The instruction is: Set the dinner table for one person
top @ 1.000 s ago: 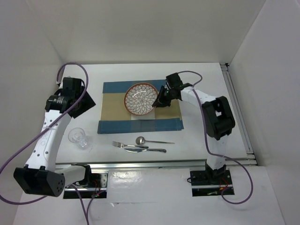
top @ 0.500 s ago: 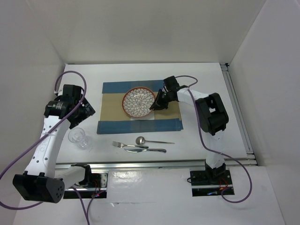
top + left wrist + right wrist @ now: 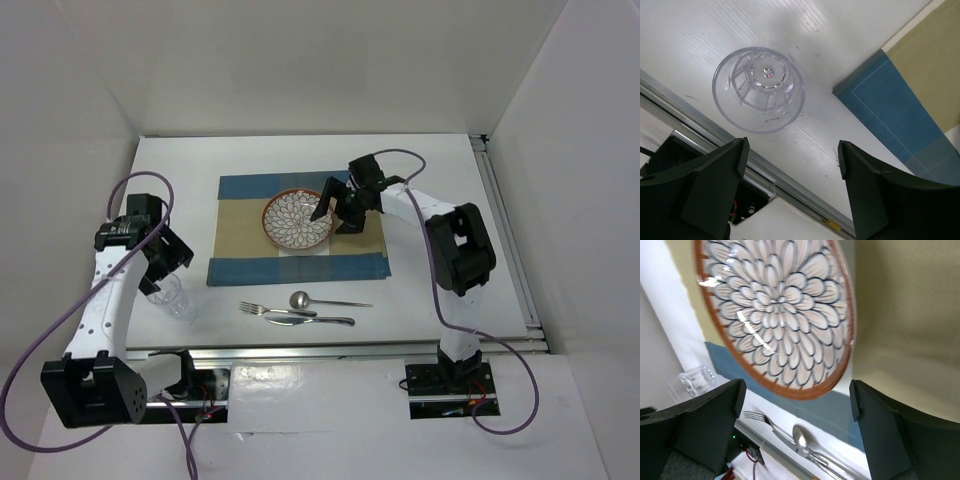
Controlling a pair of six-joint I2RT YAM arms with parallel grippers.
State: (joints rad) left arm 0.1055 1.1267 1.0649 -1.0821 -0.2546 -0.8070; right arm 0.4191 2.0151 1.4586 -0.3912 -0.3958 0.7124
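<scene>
The glass's rim gets the left gripper's open fingers lowered astride it next, on the glass's side by the placemat. The glass stands upright just below that gripper.
A round plate with a petal pattern and a brown rim lies flat on the blue-and-tan placemat on the white dinner table. My right gripper stands open at the plate's right rim, holding nothing. In the right wrist view the plate sits just beyond the right gripper. A clear glass stands upright at the table's front left. My left gripper hovers open just above it. In the left wrist view the glass is ahead of the left gripper, not between its fingers.
A fork, a spoon and a knife lie close together in front of the placemat. Aluminium rails run along the near edge and the right edge. White walls enclose the table.
My right gripper has opened and let go of the plate's rim, and the plate now rests on the placemat. My left arm has swung toward the near edge, over the glass.
</scene>
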